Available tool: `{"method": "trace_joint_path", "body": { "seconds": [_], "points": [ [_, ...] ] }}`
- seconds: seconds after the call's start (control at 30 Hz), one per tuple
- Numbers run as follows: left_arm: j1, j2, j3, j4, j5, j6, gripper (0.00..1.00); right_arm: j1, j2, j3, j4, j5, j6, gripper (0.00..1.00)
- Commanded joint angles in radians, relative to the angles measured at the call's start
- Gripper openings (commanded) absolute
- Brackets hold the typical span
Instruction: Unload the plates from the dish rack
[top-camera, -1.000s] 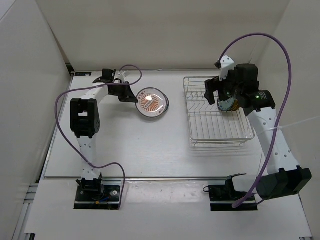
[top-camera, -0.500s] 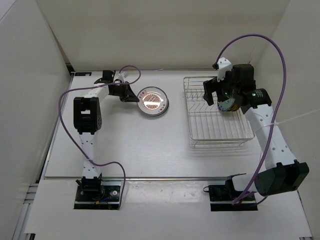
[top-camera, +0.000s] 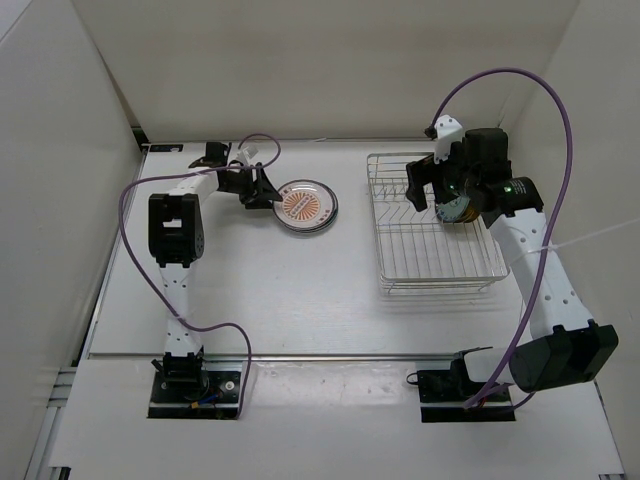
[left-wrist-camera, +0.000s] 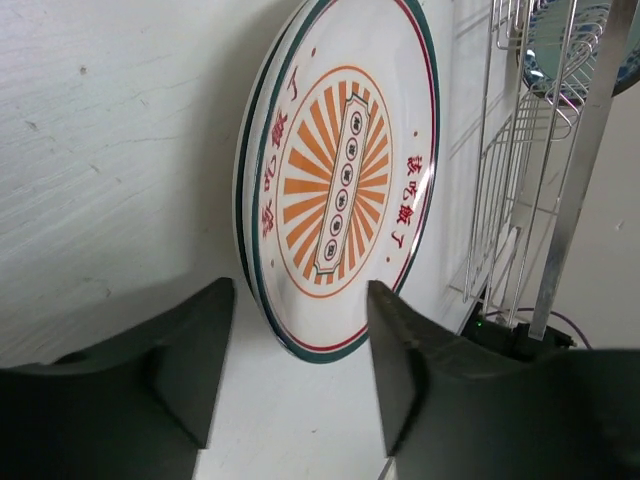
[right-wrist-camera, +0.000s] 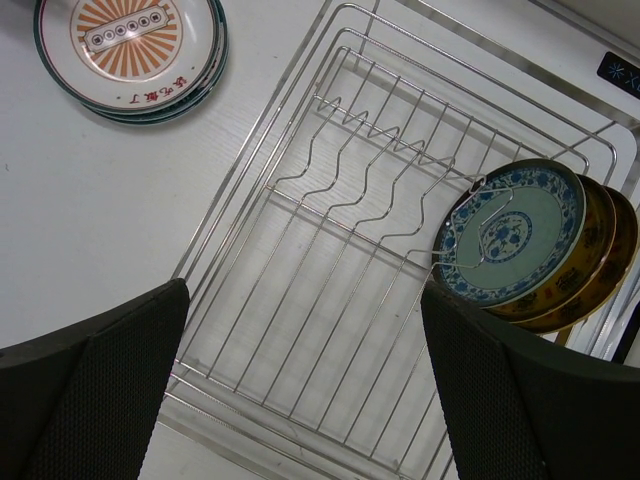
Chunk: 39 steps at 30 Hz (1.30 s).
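Empty slots are beside the teal plate. So I will move my right gripper to the right in the top view, and turn and lower it onto the teal plate's upper rim (top-camera: 467, 211).
An orange-centred plate (top-camera: 307, 203) lies on top of a short stack of plates on the table, left of the dish rack (top-camera: 430, 250). My left gripper (top-camera: 262, 192) is at the stack's left edge, open. In the left wrist view the top plate's (left-wrist-camera: 340, 180) near rim sits between the spread fingers, touching neither. My right gripper (top-camera: 425, 190) hovers open over the rack's back half, holding nothing. A teal plate (right-wrist-camera: 510, 235) and golden-yellow plates (right-wrist-camera: 600, 260) stand on edge in the rack (right-wrist-camera: 330, 250), to the right of the right gripper (right-wrist-camera: 305, 330).
White walls enclose the table on the left, back and right. The rack's wires (left-wrist-camera: 520, 200) rise just beyond the stack in the left wrist view. A purple cable (top-camera: 560, 150) loops above the right arm.
My left gripper has opened and let go of the orange-centred plate, which now rests flat on the stack. The right arm has shifted slightly left over the rack.
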Motion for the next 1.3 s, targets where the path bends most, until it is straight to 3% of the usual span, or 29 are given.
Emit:
{"method": "trace_joint_path", "body": {
  "seconds": [0.0, 0.13, 0.2, 0.3, 0.33, 0.4, 0.57, 0.73, 0.8, 0.97, 1.27],
  "points": [
    [-0.002, -0.092, 0.032, -0.027, 0.006, 0.03, 0.68, 0.001, -0.022, 0.02, 0.021, -0.014, -0.002, 1.0],
    [-0.002, -0.127, 0.087, -0.091, -0.069, 0.054, 0.93, 0.001, -0.022, 0.02, 0.021, 0.004, 0.007, 1.0],
    [-0.002, -0.139, 0.125, -0.136, -0.093, 0.094, 1.0, 0.001, -0.012, 0.02, 0.03, 0.075, 0.007, 1.0],
    [-0.011, -0.139, 0.219, -0.261, -0.207, 0.143, 1.0, 0.001, 0.032, 0.02, 0.03, 0.197, -0.031, 1.0],
    [-0.011, -0.153, 0.254, -0.297, -0.271, 0.181, 1.0, 0.001, 0.044, 0.02, 0.041, 0.307, -0.031, 1.0],
    [-0.02, -0.219, 0.243, -0.34, -0.372, 0.235, 1.0, -0.011, 0.082, 0.011, 0.041, 0.36, -0.031, 1.0],
    [-0.02, -0.479, -0.026, -0.28, -0.569, 0.307, 1.0, -0.054, 0.161, 0.011, 0.056, 0.403, -0.031, 0.91],
    [-0.02, -0.697, -0.18, -0.276, -0.731, 0.357, 1.0, -0.093, 0.236, 0.058, 0.091, 0.424, -0.051, 0.81],
    [-0.011, -0.777, -0.218, -0.285, -0.768, 0.366, 1.0, -0.106, 0.28, 0.083, 0.091, 0.424, -0.051, 0.74],
    [0.037, -0.917, -0.267, -0.297, -0.788, 0.366, 1.0, -0.135, 0.365, 0.139, 0.091, 0.415, -0.051, 0.73],
    [0.046, -1.009, -0.347, -0.288, -0.807, 0.375, 1.0, -0.183, 0.48, 0.222, 0.091, 0.397, -0.051, 0.68]
  ]
}}
